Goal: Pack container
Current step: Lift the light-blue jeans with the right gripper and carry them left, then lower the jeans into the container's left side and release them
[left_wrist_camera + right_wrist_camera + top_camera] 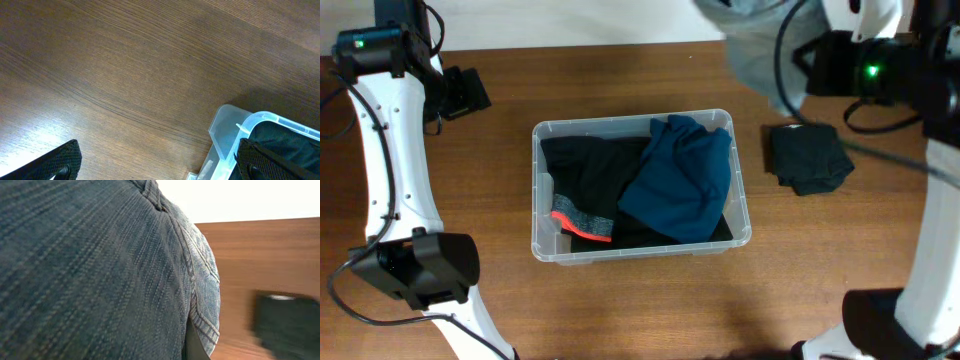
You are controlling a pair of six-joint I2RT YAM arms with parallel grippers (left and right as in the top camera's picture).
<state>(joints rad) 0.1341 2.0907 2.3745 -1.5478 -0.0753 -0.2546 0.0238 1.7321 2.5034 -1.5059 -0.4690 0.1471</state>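
Note:
My right gripper carries the denim to the left in the overhead view next, then down over the banded black garment, and releases it, as the container stands open.
The clear plastic container (542, 190) stands mid-table, and its corner (227, 131) shows in the left wrist view. Inside lie a black garment with an orange-and-grey band (582, 180) and a blue garment (682, 182). My left gripper (468, 92) hovers open and empty over bare wood beyond the tub's far left corner, its pads (62, 161) spread wide. At the far right my right gripper (812, 62) is raised and shut on a grey-blue denim garment (100, 265), which hangs as a blur (758, 45) and hides the fingers.
A folded black garment (808, 157) lies on the wooden table (500, 310) right of the container, seen blurred (287, 325) in the right wrist view. The arms' white bases stand at the front left (420, 270) and front right (880, 320).

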